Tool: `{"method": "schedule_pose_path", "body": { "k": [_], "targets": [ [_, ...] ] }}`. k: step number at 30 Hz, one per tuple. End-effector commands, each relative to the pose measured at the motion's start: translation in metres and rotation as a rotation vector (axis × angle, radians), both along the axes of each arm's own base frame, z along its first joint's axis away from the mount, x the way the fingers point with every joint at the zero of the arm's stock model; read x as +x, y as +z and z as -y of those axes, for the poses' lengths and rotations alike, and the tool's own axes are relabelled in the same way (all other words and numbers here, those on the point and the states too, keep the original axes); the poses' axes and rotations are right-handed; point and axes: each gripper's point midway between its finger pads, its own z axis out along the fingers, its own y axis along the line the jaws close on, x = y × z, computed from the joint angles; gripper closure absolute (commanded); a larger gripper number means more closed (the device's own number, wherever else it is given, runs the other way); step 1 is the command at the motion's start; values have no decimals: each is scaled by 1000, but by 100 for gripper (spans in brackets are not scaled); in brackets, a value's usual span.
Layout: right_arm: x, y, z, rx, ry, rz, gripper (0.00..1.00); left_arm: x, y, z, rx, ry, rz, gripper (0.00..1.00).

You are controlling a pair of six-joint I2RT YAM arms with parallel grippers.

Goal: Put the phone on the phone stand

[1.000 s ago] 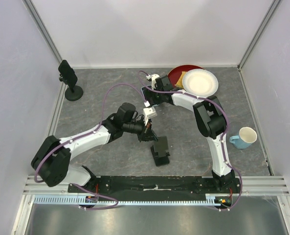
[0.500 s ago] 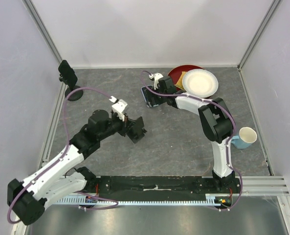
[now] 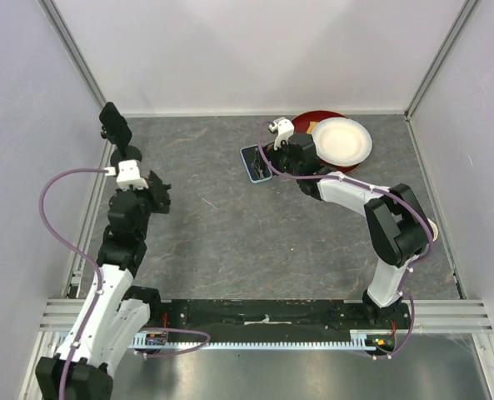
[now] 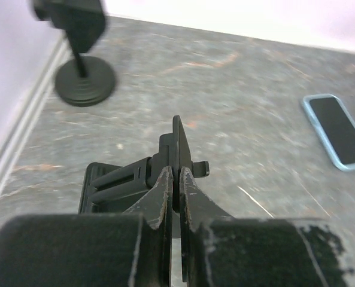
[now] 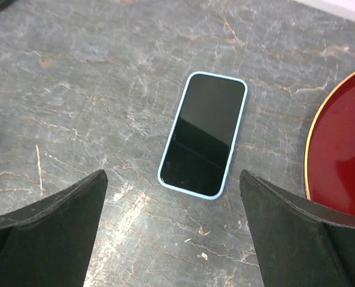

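The stand goes over and down in my left gripper next. The gripper then releases it below, to its left in the top view, on clear tabletop by the round base.
The phone [image 3: 255, 163], dark screen up in a light blue case, lies flat on the grey table at the back centre. It also shows in the right wrist view [image 5: 204, 134] and the left wrist view [image 4: 339, 131]. My right gripper [image 3: 269, 160] is open and empty, hovering over the phone's near end [image 5: 172, 174]. My left gripper [image 3: 152, 193] is at the far left, shut on the thin upright plate of a black folding phone stand [image 4: 129, 179]. That stand is held up off the table.
A black holder on a round base [image 3: 117, 142] stands at the back left corner, just beyond my left gripper [image 4: 84, 84]. A red plate [image 3: 303, 127] and a white plate [image 3: 342, 139] sit at the back right. Walls close in on both sides.
My left arm has swung from the table's middle to the far left, carrying the black folding stand. My right gripper has drawn back slightly to the right of the phone.
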Motion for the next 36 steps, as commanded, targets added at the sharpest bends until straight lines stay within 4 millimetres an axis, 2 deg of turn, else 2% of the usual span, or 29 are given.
{"method": "schedule_pose_path", "body": {
  "k": [1, 2, 3, 4, 5, 6, 9, 13, 17, 18, 19, 20, 21, 25, 26, 33, 36],
  "targets": [
    [-2, 37, -8, 83, 42, 114, 2, 29, 27, -36, -43, 100, 105, 98],
    [-2, 36, -8, 81, 45, 117, 2, 34, 33, -40, -26, 95, 108, 98],
    [-3, 36, -7, 78, 48, 119, 2, 37, 31, -55, 29, 115, 89, 98],
    [-3, 37, -7, 75, 50, 127, 2, 42, 24, -59, 51, 107, 59, 98],
    [-3, 37, -7, 74, 53, 129, 2, 44, 28, -65, 72, 116, 56, 98],
    [-4, 36, -7, 74, 57, 132, 2, 43, 28, -79, 124, 139, 42, 98],
    [-7, 38, -9, 75, 78, 144, 2, 47, 29, -89, 249, 70, 45, 98],
    [-7, 35, -12, 76, 92, 143, 2, 51, 25, -100, 302, 8, 47, 98],
    [-9, 36, -15, 81, 109, 146, 2, 62, 14, -103, 275, -129, 38, 98],
    [-10, 34, -13, 79, 111, 147, 2, 65, 1, -107, 239, -179, 9, 98],
    [-10, 35, -13, 80, 112, 151, 2, 67, -3, -110, 219, -202, -3, 98],
    [-11, 35, -13, 80, 113, 153, 2, 70, 2, -113, 213, -222, 4, 98],
    [-11, 34, -13, 77, 114, 153, 2, 70, -7, -118, 179, -253, -14, 98],
    [-11, 35, -12, 75, 115, 157, 2, 74, -1, -139, 199, -233, -12, 98],
    [-11, 35, -13, 75, 115, 157, 2, 71, 0, -150, 179, -212, -10, 98],
    [-10, 33, -13, 67, 120, 150, 2, 76, -14, -152, 82, -320, -20, 98],
    [-9, 30, -13, 58, 119, 145, 2, 79, -19, -158, 38, -301, -18, 98]
  ]
}}
